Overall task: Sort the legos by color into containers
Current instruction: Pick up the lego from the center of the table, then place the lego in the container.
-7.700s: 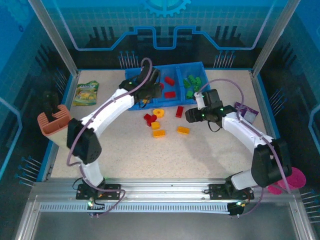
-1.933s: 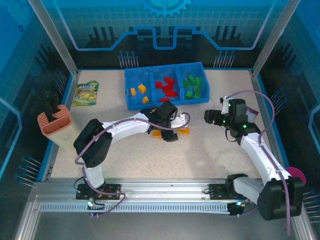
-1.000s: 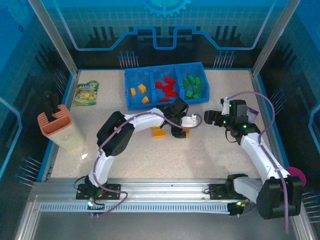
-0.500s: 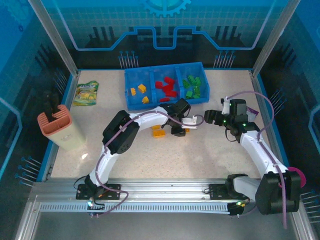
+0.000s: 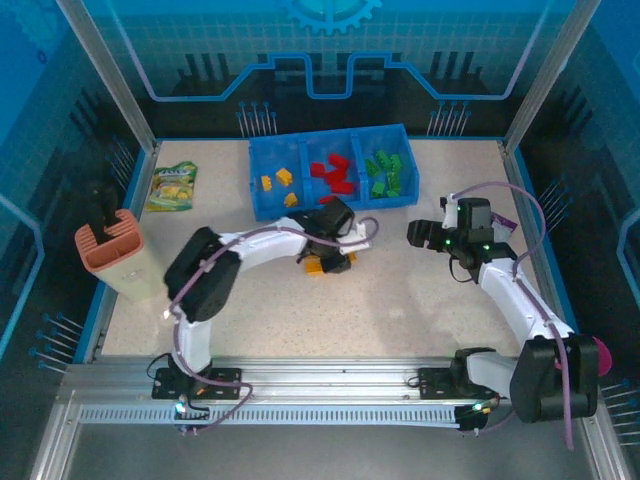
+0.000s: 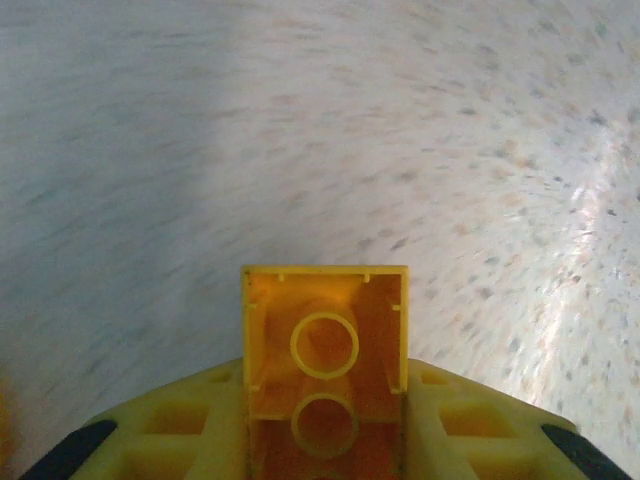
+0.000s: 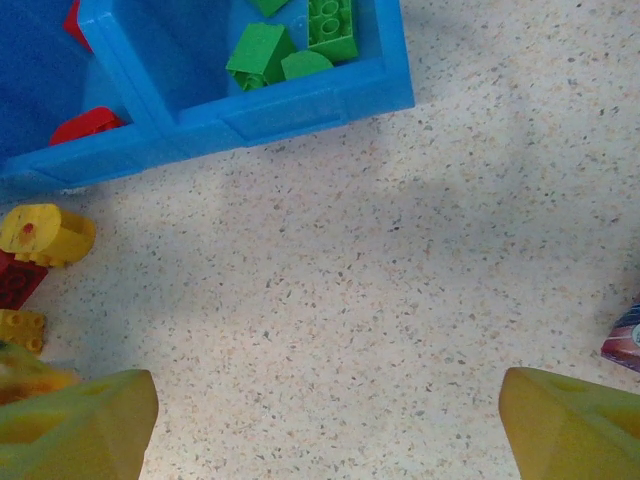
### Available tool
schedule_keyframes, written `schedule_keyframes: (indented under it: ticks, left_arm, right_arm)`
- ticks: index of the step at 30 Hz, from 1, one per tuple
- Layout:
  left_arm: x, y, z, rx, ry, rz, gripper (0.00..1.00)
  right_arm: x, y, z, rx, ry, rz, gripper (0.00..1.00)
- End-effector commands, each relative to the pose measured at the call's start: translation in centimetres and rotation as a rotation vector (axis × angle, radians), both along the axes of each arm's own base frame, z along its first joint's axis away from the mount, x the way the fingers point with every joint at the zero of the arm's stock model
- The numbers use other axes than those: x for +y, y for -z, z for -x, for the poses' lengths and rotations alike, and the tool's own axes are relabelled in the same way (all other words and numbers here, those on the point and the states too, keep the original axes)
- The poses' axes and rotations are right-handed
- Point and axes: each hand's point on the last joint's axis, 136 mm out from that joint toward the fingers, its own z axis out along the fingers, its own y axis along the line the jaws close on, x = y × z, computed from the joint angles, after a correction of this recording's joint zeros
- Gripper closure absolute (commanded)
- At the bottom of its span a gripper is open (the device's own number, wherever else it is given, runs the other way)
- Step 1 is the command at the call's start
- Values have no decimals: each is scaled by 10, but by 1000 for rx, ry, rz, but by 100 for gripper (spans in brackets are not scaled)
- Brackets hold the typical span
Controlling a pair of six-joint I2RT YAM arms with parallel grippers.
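Observation:
The section of the tray nearest the snack packet already has yellow legos in it, so the robot's left gripper should rise, carry the yellow-orange lego outward over that section and let it go.
My left gripper (image 6: 325, 392) is shut on a yellow-orange lego (image 6: 325, 350), held underside toward the camera just above the speckled table. From above, the left gripper (image 5: 336, 250) hovers in front of the blue three-compartment tray (image 5: 254, 185), beside another yellow lego (image 5: 318, 266) on the table. The tray holds yellow legos (image 5: 275, 182), red legos (image 5: 335, 175) and green legos (image 5: 385, 172). My right gripper (image 5: 424, 235) stands open over bare table to the right, nothing between its fingers (image 7: 75, 420). Its camera shows green legos (image 7: 300, 45), a yellow round lego (image 7: 45, 232) and a dark red lego (image 7: 18, 283).
A green snack packet (image 5: 172, 187) lies at the back left, and a salmon ribbed holder (image 5: 110, 245) stands at the left edge. A purple packet (image 7: 625, 335) lies right of my right gripper. The near half of the table is open room.
The left gripper closed on the yellow lego and moved left with it, toward the tray's front. The right arm has moved to the right.

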Motion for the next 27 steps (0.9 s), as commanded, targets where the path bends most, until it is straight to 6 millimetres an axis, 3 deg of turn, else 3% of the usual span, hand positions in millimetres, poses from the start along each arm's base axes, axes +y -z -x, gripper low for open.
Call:
schedule_keyframes:
  ticks: [1, 6, 10, 12, 19, 27]
  left_arm:
    - [28, -90, -47, -168, -250, 189, 75]
    - [85, -133, -91, -253, -479, 234, 76]
    - [139, -141, -129, -268, -722, 251, 75]
    - [153, -138, -142, -241, -801, 277, 75]
    - [169, -101, -178, -99, -969, 274, 74]
    - [170, -57, -206, 15, -1040, 222, 72]
  right_arm:
    - [2, 1, -4, -1, -2, -45, 10]
    - [6, 1, -5, 4, -13, -70, 10]
    - [6, -1, -4, 3, -14, -71, 10]
    - [6, -4, -3, -1, -14, -71, 10]
    - [6, -5, 1, 4, -19, -60, 9]
    - [4, -9, 2, 0, -19, -49, 9]
